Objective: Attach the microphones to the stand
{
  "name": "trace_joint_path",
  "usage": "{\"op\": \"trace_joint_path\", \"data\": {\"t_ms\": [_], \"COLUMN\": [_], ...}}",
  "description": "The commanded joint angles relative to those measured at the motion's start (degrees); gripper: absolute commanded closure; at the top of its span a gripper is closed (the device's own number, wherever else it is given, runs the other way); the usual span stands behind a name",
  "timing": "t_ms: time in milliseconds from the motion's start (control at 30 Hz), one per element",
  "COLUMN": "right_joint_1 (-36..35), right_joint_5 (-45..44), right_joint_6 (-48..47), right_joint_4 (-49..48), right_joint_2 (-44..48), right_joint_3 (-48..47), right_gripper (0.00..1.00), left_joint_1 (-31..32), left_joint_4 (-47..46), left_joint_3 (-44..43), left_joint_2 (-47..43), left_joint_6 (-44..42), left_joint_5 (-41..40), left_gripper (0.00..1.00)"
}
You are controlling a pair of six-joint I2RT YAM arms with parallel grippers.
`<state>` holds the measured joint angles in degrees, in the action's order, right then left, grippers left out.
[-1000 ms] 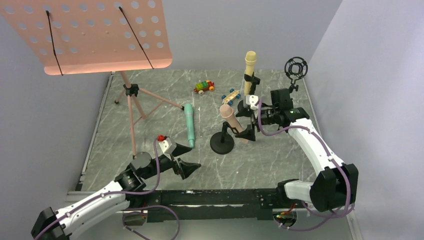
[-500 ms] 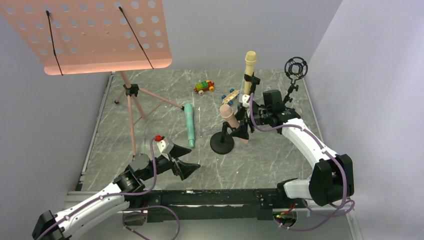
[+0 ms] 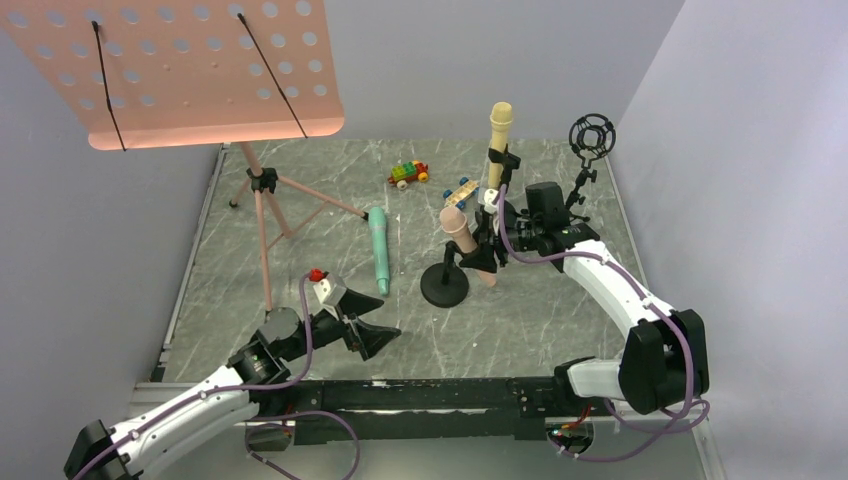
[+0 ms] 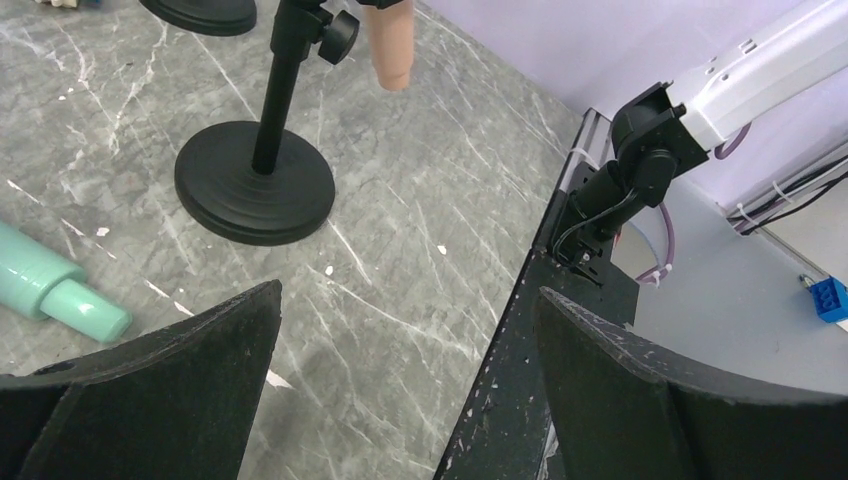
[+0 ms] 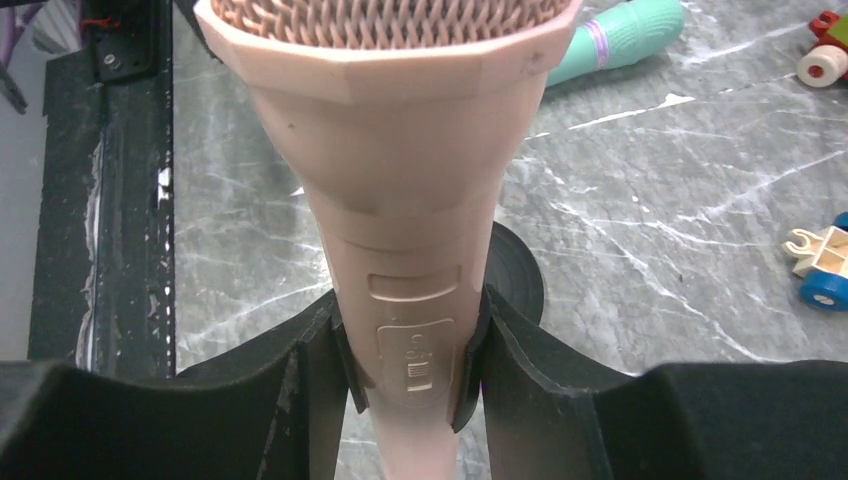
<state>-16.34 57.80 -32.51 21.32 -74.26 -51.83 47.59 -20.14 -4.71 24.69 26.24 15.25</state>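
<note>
I will use my right gripper to carry the peach-pink microphone [image 3: 463, 240] and its stand outward to the bare tabletop short of the toy cars and let go of the handle there, since that spot is bare.
The peach-pink microphone [image 3: 463, 240] leans in the clip of the short black stand [image 3: 444, 289] at mid-table. My right gripper [image 3: 487, 235] is shut on its handle; in the right wrist view the fingers [image 5: 300, 385] press the clip's arms against the microphone [image 5: 400, 200]. Behind it, the pale yellow microphone [image 3: 499, 135] stands upright in another clip. Flat on the table to the left lies the mint-green microphone [image 3: 379, 250], also [image 5: 620, 35]. My left gripper [image 3: 370, 335] hovers open near the front edge, nothing between its fingers [image 4: 200, 360]; its view shows the stand base [image 4: 255, 190].
A pink music stand [image 3: 190, 65] on a tripod [image 3: 265, 210] fills the back left. Two toy cars [image 3: 408, 173], [image 3: 462, 190] sit at the back. A black round shock mount [image 3: 592, 135] rises at the back right. Grey walls enclose the table.
My right gripper moved left onto the peach-pink microphone and closed around it. The left arm shifted only slightly.
</note>
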Motion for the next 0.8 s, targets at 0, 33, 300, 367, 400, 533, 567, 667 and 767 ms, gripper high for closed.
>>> {"op": "trace_joint_path", "data": {"t_ms": [0,33,300,367,400,533,567,667,767], "right_joint_1": [0.08,0.07,-1.09,-1.50,-1.99,-4.60,-5.26,-6.84,-7.21], "right_joint_5": [-1.88,-3.22,-14.93,-18.21,-20.02,-25.36,-26.41,-29.25,-31.35], "right_joint_6": [5.74,7.08,15.57,17.46,18.36,20.23,20.64,22.52,25.73], "right_joint_4": [-8.65,-9.92,-20.96,-25.04,-26.87,-32.25,-33.70,-39.15,-43.85], "right_joint_2": [1.39,0.76,-4.03,-5.28,-5.89,-7.85,-8.34,-10.03,-12.55], "right_joint_3": [-2.69,-3.45,-10.26,-10.81,-10.79,-9.16,-8.81,-6.57,-7.15], "right_gripper": [0.64,0.64,0.65,0.65,0.65,0.65,0.65,0.65,0.65], "left_joint_1": [-0.10,-0.07,-0.12,-0.09,-0.12,-0.09,-0.13,-0.12,-0.10], "left_joint_4": [-0.21,0.06,1.73,1.18,0.77,-0.06,-0.15,-0.31,-0.68], "left_joint_3": [-0.82,-0.97,-2.79,-2.78,-2.76,-3.06,-3.29,-3.59,-3.77], "left_joint_2": [-1.17,-1.29,0.05,0.58,0.89,2.35,2.70,3.63,4.15], "left_joint_6": [1.00,1.01,0.57,0.73,0.88,1.01,0.94,0.75,0.74], "left_joint_5": [0.78,0.75,0.44,0.32,0.31,0.55,0.65,0.75,0.77], "left_gripper": [0.01,0.01,0.01,0.01,0.01,0.01,0.01,0.01,0.01]}}
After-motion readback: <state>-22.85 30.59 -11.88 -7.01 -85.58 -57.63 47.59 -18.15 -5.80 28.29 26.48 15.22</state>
